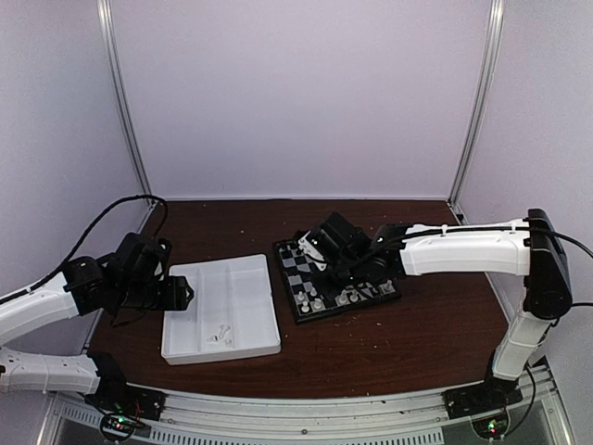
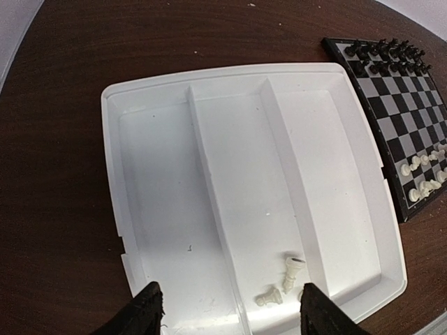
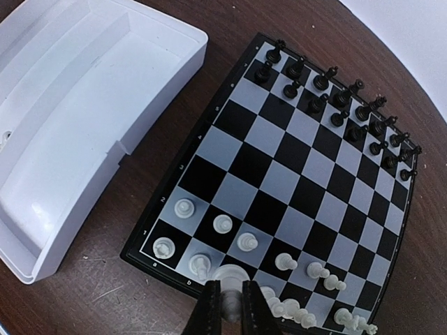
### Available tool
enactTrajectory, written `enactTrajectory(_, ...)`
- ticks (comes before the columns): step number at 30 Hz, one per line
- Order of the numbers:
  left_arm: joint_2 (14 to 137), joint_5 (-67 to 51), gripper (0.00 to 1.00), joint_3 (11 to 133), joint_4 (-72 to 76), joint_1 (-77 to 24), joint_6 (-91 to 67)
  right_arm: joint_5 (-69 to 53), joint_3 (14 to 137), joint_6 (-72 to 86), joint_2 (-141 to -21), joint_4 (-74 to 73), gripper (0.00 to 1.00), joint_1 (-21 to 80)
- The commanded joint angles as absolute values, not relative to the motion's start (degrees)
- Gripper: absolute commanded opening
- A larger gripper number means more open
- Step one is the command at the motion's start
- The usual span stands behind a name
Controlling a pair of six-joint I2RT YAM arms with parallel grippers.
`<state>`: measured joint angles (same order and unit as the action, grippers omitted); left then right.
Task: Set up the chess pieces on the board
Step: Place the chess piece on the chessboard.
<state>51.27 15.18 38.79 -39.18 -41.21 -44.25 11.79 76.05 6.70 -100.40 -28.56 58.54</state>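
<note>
The white chess piece is hanging upright above the gap beside the knight [image 3: 201,264]. I will lower my right gripper onto that nearest-row square next and open it.
The board [image 3: 279,150] lies right of centre on the table, also visible as the board [image 1: 293,261] from above. White chess pieces [image 3: 222,224] stand along its two near rows. My right gripper [image 3: 228,301] is shut on a white chess piece [image 3: 228,274], holding it upright over the nearest row, beside the knight [image 3: 201,264]. My left gripper [image 2: 230,303] hangs open over the near end of the white tray [image 2: 230,160], touching nothing. Three loose white chess pieces [image 2: 293,271] lie in the tray's middle compartment, between the left fingers [image 2: 148,307].
Black chessmen [image 3: 335,105] fill the board's two far rows. The white compartmented tray [image 1: 222,306] sits just left of the board, with a narrow strip of brown table between them. White enclosure walls stand behind and at both sides.
</note>
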Motion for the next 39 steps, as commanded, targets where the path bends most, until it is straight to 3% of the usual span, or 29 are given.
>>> enactTrajectory(1,51.5,14.5,0.68,39.3,-37.1,-40.8,-44.9,10.1,74.4,10.6,-99.6,-28.5,0.01,56.7)
enactTrajectory(39,53.5,14.3,0.68,39.6,-36.7,-40.8,-44.6,5.6,70.5,13.4,-107.7,-25.0,0.05,54.0)
